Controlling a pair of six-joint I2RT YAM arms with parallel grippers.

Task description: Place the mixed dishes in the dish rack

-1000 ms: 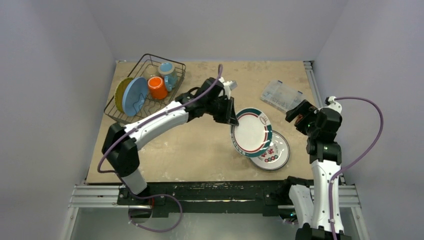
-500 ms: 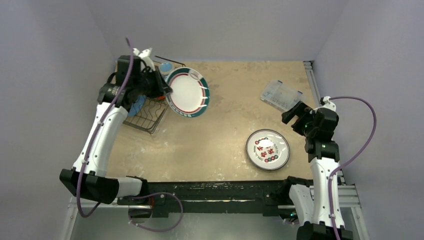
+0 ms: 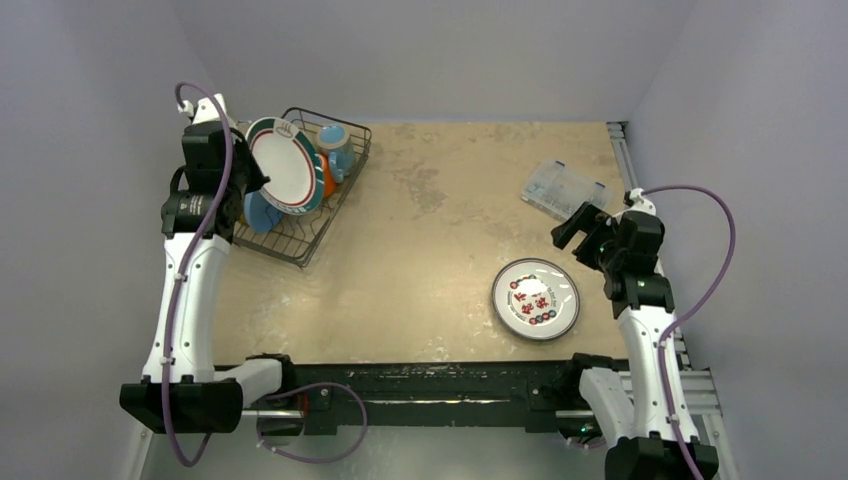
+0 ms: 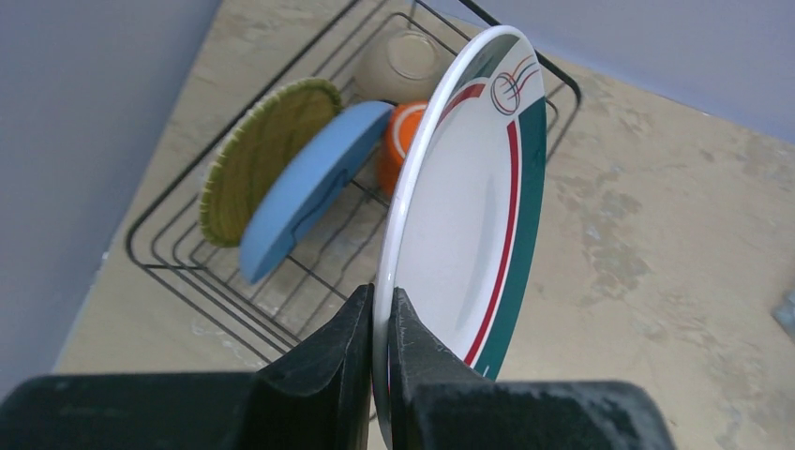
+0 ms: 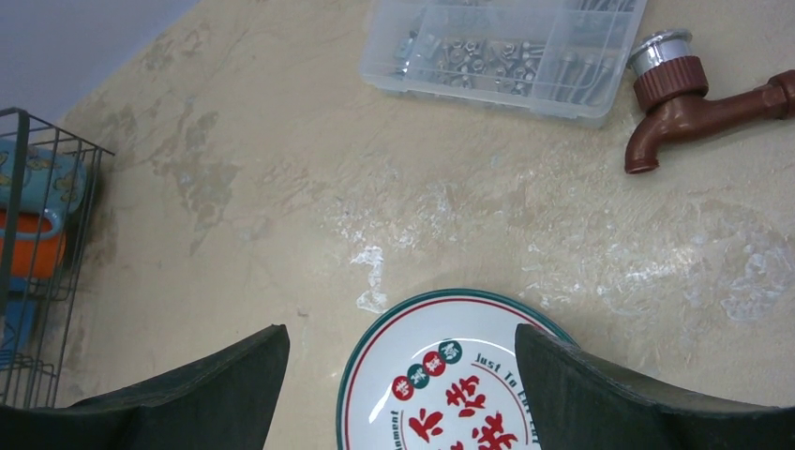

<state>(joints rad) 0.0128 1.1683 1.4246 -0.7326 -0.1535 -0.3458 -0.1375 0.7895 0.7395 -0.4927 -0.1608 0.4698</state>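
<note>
The free gap beside the blue plate is below my left gripper, so next I need to move that gripper down and let go of the teal-rimmed plate [image 3: 288, 165] on edge in the gap.
My left gripper [image 4: 382, 295] is shut on the rim of the white teal-rimmed plate [image 4: 473, 187], holding it on edge over the black wire dish rack [image 4: 159, 248]. From above, that plate [image 3: 288, 165] stands over the rack [image 3: 300, 240] at the far left. In the rack a yellow woven plate [image 4: 253, 159] and a blue plate [image 4: 309, 187] lean upright, beside an orange cup [image 4: 403, 141] and a blue mug [image 3: 335, 140]. The white red-dotted plate [image 3: 535, 298] lies flat on the table at the right. My right gripper [image 5: 401, 337] hangs open above its far rim [image 5: 450, 309], holding nothing.
A clear plastic compartment box [image 3: 562, 190] with small parts sits at the far right of the table, and a brown tap [image 5: 694, 108] lies beside it. Grey walls close in the left, back and right sides.
My left arm has swung the teal-rimmed plate from the middle of the table to above the dish rack at the far left. The right gripper has drifted slightly left, still open.
</note>
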